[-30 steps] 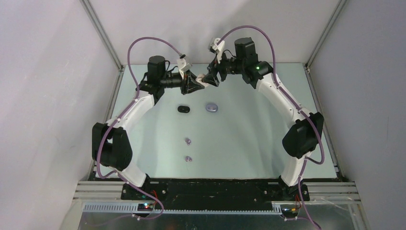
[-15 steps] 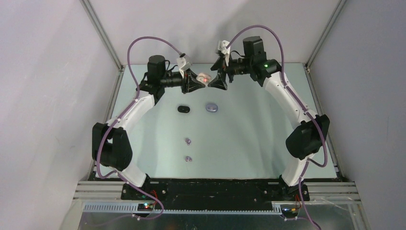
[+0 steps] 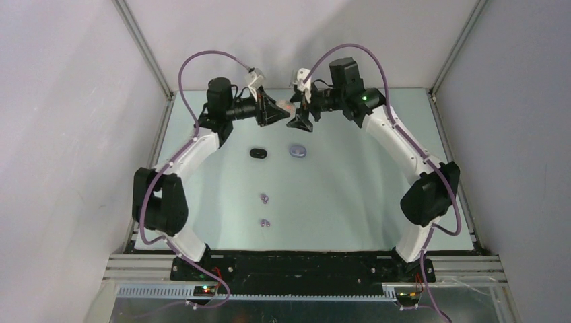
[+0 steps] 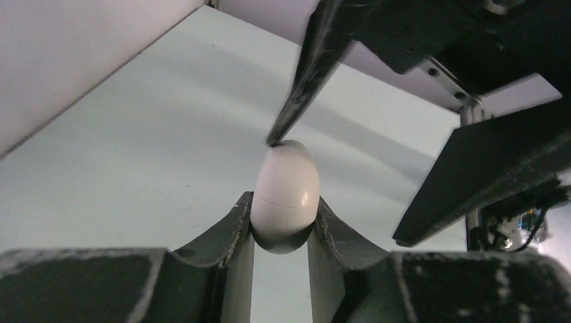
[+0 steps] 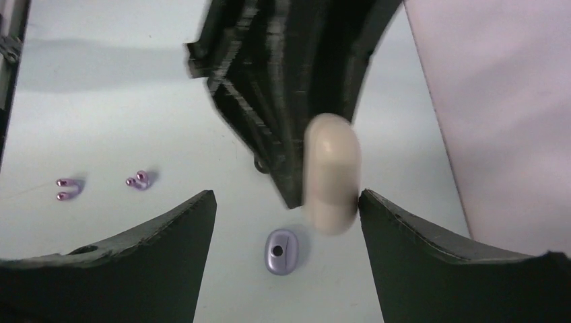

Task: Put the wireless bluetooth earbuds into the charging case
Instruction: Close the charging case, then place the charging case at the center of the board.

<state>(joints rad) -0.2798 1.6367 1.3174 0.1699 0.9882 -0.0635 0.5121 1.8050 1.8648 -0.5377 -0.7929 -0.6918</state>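
The held case looks shut, so my left gripper will next lower it back and left in the top view, onto empty table beside the black case.
My left gripper (image 3: 275,110) is shut on a white-pink oval charging case (image 4: 285,192), held in the air over the back of the table; its lid seam looks closed. My right gripper (image 3: 299,118) is open around it, one fingertip (image 4: 275,139) touching the case's top. In the right wrist view the case (image 5: 330,173) sits close to the right finger (image 5: 404,229). Two pairs of lavender earbuds (image 3: 264,198) (image 3: 265,223) lie on the table, also in the right wrist view (image 5: 138,180) (image 5: 66,189). No white-pink or black buds show.
A lavender case (image 3: 297,151) and a black case (image 3: 258,153) lie on the table below the grippers; the lavender one also shows in the right wrist view (image 5: 281,251). Walls close in the table at the back and both sides.
The right gripper has swung around the held case and opened wide. The case showed a reddish inside half a second ago and looks closed now. The left gripper has twisted slightly.
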